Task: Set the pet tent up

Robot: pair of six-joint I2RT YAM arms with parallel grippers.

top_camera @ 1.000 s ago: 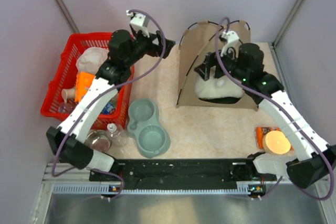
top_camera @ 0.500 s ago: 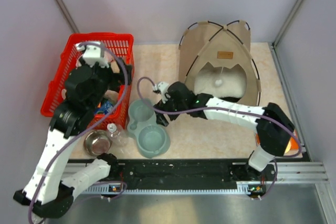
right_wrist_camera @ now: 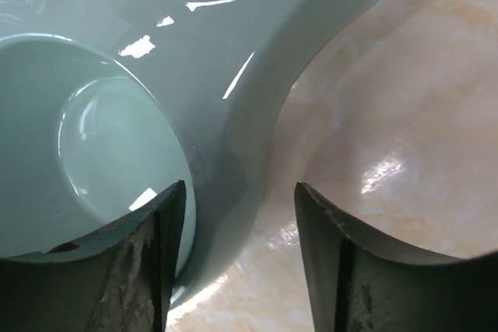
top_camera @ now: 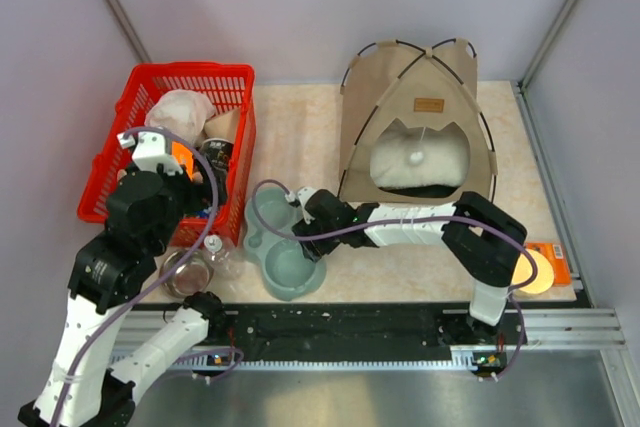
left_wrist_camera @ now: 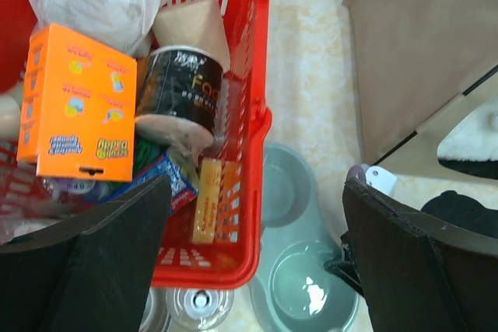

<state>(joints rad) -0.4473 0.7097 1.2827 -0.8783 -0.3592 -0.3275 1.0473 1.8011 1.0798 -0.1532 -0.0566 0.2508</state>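
The clear bottle stands upright outside the red basket's near rim, so my left gripper will next move back past that rim and lower onto the clear bottle's cap (top_camera: 213,243) (left_wrist_camera: 201,299).
The pet tent (top_camera: 415,97) stands upright at the back right, tan with dark poles and a brown label (top_camera: 429,104). A white pompom (top_camera: 415,158) hangs in its doorway in front of a white cushion (top_camera: 445,162). A corner of the tent (left_wrist_camera: 428,44) shows in the left wrist view. My right gripper (top_camera: 298,235) is near the tent, low at the pale green double bowl (top_camera: 285,252). Its jaws (right_wrist_camera: 237,200) straddle the bowl's rim (right_wrist_camera: 226,138) with a gap, open. My left gripper (left_wrist_camera: 255,192) hangs wide open and empty above the red basket's corner.
The red basket (top_camera: 190,69) at the left holds an orange box (left_wrist_camera: 78,103), a black can (left_wrist_camera: 183,91) and a white bag (top_camera: 180,112). A clear bottle (top_camera: 222,255) and a steel bowl (top_camera: 183,272) stand beside the double bowl. An orange round item (top_camera: 530,272) lies near the right arm's base.
My right arm left the tent's doorway and reached left to the double bowl, its jaws narrowing around the rim. My left arm drew back from the right of the basket to above its near side.
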